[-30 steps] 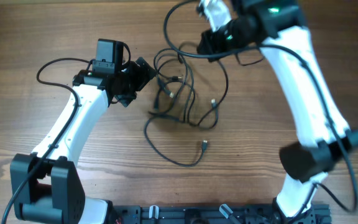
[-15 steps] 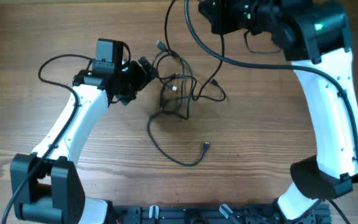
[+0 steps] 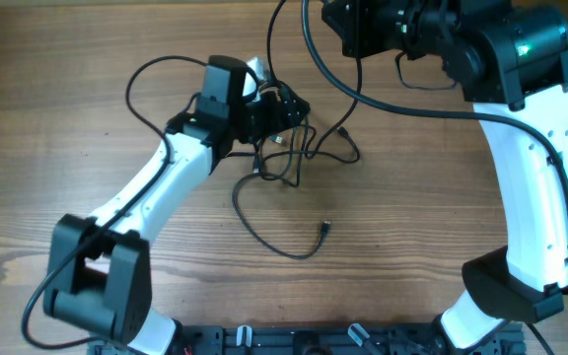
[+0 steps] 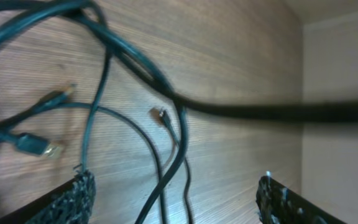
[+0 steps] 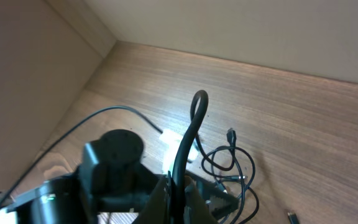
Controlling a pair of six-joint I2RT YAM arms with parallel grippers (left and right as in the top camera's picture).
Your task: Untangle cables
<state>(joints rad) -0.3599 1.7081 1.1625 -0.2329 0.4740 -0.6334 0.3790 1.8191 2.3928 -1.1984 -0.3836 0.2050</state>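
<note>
My right gripper will next pull the cable to the right in the overhead view, away from the bundle. Then it will lower the cable and let go of it on the bare tabletop below.
The cables lie as a knotted bundle of thin black cords at the table's middle back. One strand trails toward the front and ends in a small plug. My left gripper is open right over the bundle's back edge. In the left wrist view its fingers stand wide apart with strands running between them, and its jaws grip nothing. My right gripper is raised high at the back. In the right wrist view it is shut on a black cable that loops up above the fingers.
A thicker black arm wire sweeps from the right arm across the back right. The left arm's wire loops at the back left. A wall edge borders the table's far side.
My left arm has swung right and slightly back, from beside the bundle to directly over it. My right gripper stays raised with its cable, and the bundle has drawn tighter.
</note>
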